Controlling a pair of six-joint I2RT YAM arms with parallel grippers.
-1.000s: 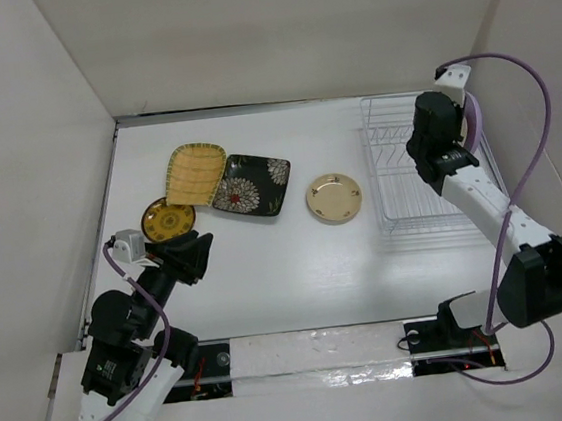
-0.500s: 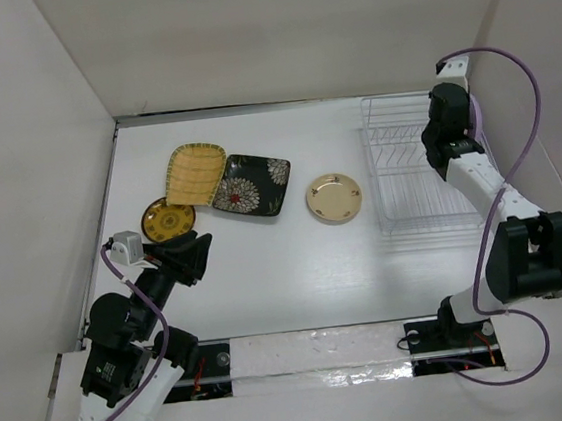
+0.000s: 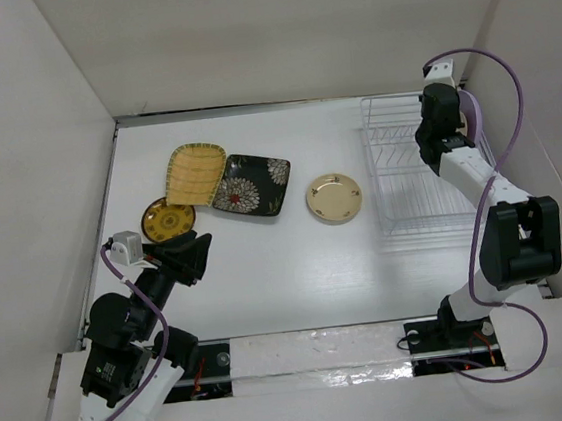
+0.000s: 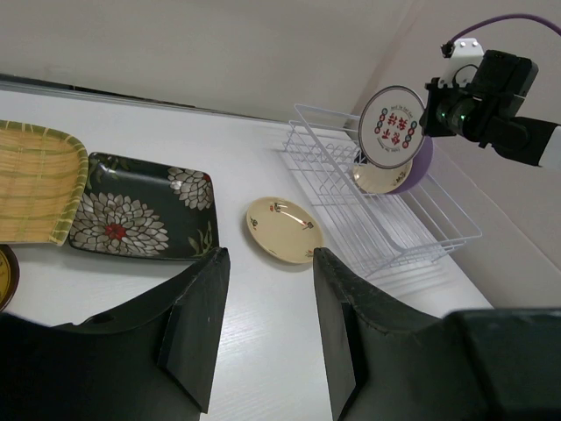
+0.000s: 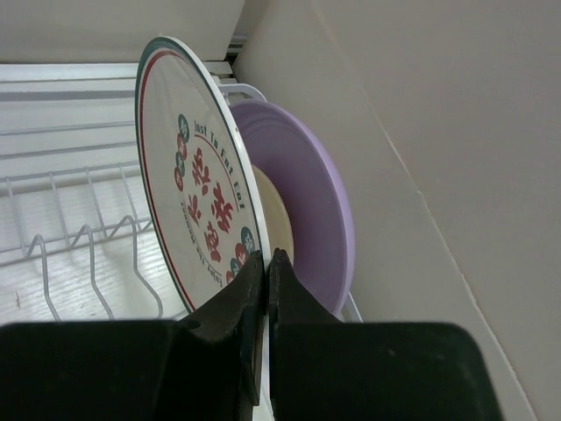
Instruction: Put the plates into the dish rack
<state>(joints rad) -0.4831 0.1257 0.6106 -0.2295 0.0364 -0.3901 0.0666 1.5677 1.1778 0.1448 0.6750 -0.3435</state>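
Note:
The empty slot beside the standing cream plate is below the red-flowered plate [image 5: 195, 206]. My right gripper needs to lower the plate between the slot's wires and let go of the plate's rim.
My right gripper [image 5: 266, 256] is shut on the rim of the white red-flowered plate [image 5: 195, 206], holding it upright over the far right end of the white wire dish rack [image 3: 405, 172]. It also shows in the left wrist view [image 4: 391, 125]. Just behind it in the rack stand the lavender plate [image 5: 311, 219] and a cream plate [image 5: 273, 215]. On the table lie the gold-rimmed cream plate [image 3: 334, 197], the black flowered rectangular plate [image 3: 250, 185], the yellow woven plate [image 3: 195, 173] and the brown-gold plate [image 3: 167, 220]. My left gripper [image 4: 263, 289] is open and empty above the table, near the brown-gold plate.
White walls close in the table on the left, back and right. The right wall [image 5: 421, 132] runs right beside the rack and the lavender plate. The rack's near slots [image 5: 79, 246] hold nothing.
My right arm has swung toward the far right end of the rack, bringing the red-flowered plate upright next to the lavender plate. The left arm has not moved.

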